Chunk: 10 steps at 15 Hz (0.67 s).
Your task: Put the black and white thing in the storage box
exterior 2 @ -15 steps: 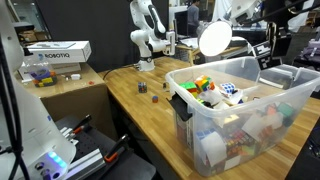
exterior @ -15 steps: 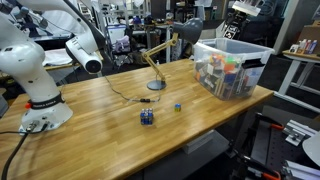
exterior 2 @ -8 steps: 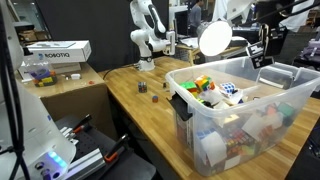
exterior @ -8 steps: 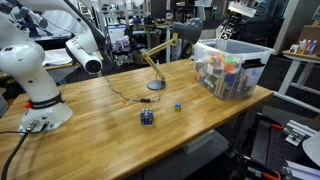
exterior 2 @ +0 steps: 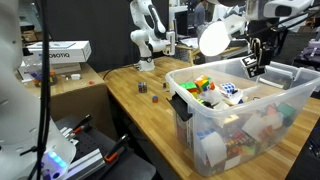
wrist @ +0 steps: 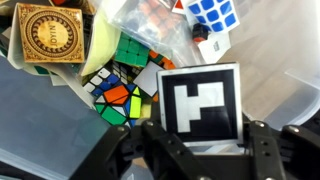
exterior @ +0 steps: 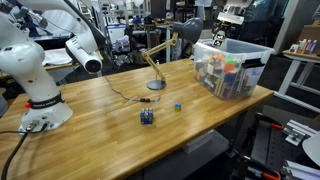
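I should lower my gripper slightly over the puzzle cubes and let go of the black and white thing, because it already hangs above the storage box's open top (exterior: pixel 225 53) (wrist: pixel 184 66).
My gripper (wrist: pixel 203 142) is shut on the black and white thing (wrist: pixel 200 99), a cube whose white-bordered black face with a white marking faces the wrist camera. I hold it above the open storage box (wrist: pixel 290 95), over puzzle cubes and other colourful items. In both exterior views the gripper (exterior: pixel 217 39) (exterior 2: pixel 253 60) hangs just above the white rim of the clear storage box (exterior: pixel 236 50) (exterior 2: pixel 205 104), and the cube (exterior 2: pixel 251 64) shows between the fingers.
A wooden desk lamp (exterior: pixel 157 62) stands on the wooden table (exterior: pixel 110 125) beside the box. A small dark blue block (exterior: pixel 147 117) and a tiny blue piece (exterior: pixel 178 106) lie near the middle of the table. A white robot base (exterior: pixel 38 95) stands at the far end.
My gripper has moved down and over the storage box with the cube held in it. Nothing on the table has moved.
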### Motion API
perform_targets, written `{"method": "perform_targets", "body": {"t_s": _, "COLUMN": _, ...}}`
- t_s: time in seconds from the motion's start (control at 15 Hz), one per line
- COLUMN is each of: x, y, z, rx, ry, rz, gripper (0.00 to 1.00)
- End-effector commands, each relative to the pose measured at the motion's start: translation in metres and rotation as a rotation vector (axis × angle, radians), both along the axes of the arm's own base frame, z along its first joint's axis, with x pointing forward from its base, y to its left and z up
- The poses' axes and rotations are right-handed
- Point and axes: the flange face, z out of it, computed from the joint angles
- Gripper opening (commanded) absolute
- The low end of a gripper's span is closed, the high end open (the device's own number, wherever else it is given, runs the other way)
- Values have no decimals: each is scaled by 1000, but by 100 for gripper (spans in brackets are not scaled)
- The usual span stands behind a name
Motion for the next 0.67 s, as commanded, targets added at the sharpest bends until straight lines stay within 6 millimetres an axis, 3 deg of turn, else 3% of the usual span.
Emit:
{"method": "perform_targets", "body": {"t_s": 0.0, "x": 4, "y": -18, "z": -3, "rx": -20, "ry": 43, "rz": -15, "gripper": 39}}
{"method": "perform_targets", "body": {"t_s": 0.6, "x": 26, "y": -37, "z": -17, "rx": -21, "ry": 71, "rz": -41, "gripper": 39}}
